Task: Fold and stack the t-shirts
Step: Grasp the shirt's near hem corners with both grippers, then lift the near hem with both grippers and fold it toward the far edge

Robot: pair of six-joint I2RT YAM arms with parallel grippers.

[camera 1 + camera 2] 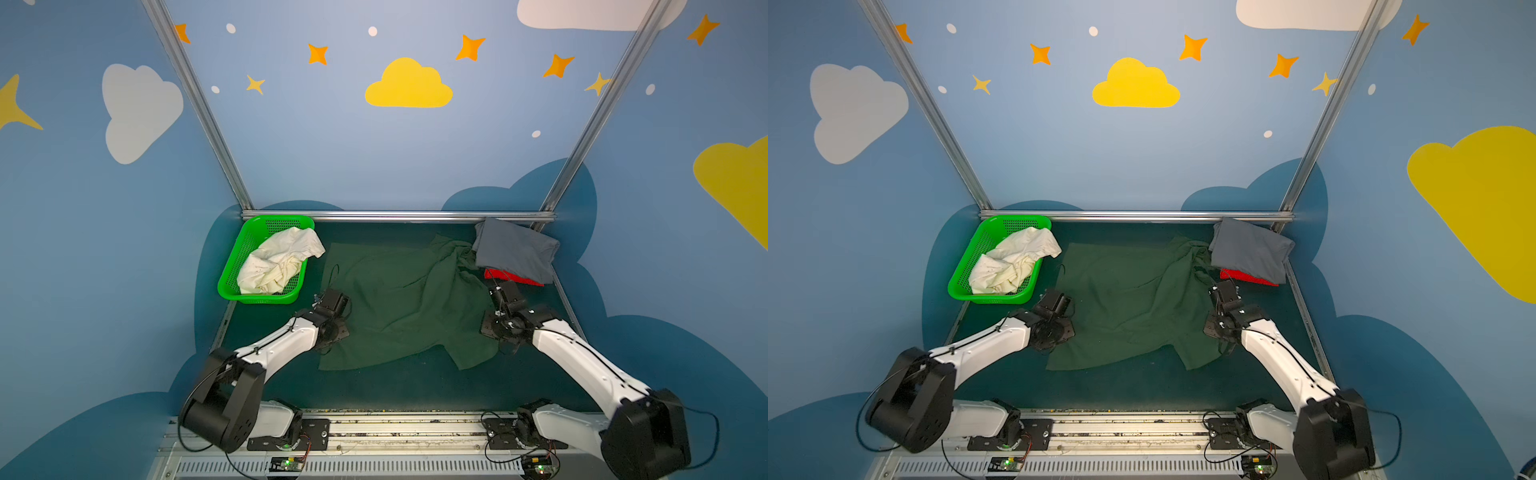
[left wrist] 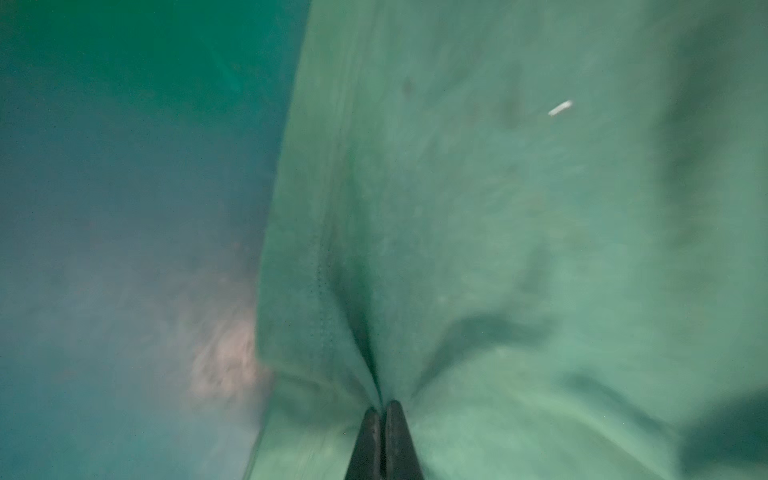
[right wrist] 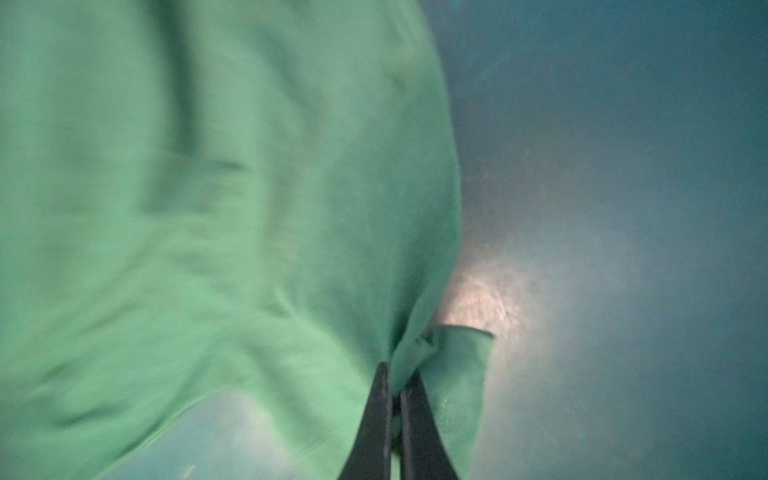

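Observation:
The shirt has wrinkles across it, so my right gripper should next pull its bunched corner back to the bare mat by the front bar (image 1: pixel 516 379) and let go of it there.
A large dark green t-shirt (image 1: pixel 399 303) lies spread and wrinkled in the middle of the mat in both top views. My left gripper (image 2: pixel 384 405) is shut, pinching a fold near the shirt's left hem (image 2: pixel 324 291). Over on the shirt's right edge, my right gripper (image 3: pixel 399 374) is shut on a fold of the green cloth (image 3: pixel 453 365). A folded grey t-shirt (image 1: pixel 515 249) lies on a red t-shirt (image 1: pixel 513 277) at the back right. The cream-white t-shirt (image 1: pixel 278 262) sits crumpled in the basket.
A bright green perforated basket (image 1: pixel 245 249) stands at the back left. The dark teal mat (image 1: pixel 395 386) covers the table. A metal rail (image 1: pixel 395 215) runs along the back, and the arm bases sit on the front rail (image 1: pixel 395 432).

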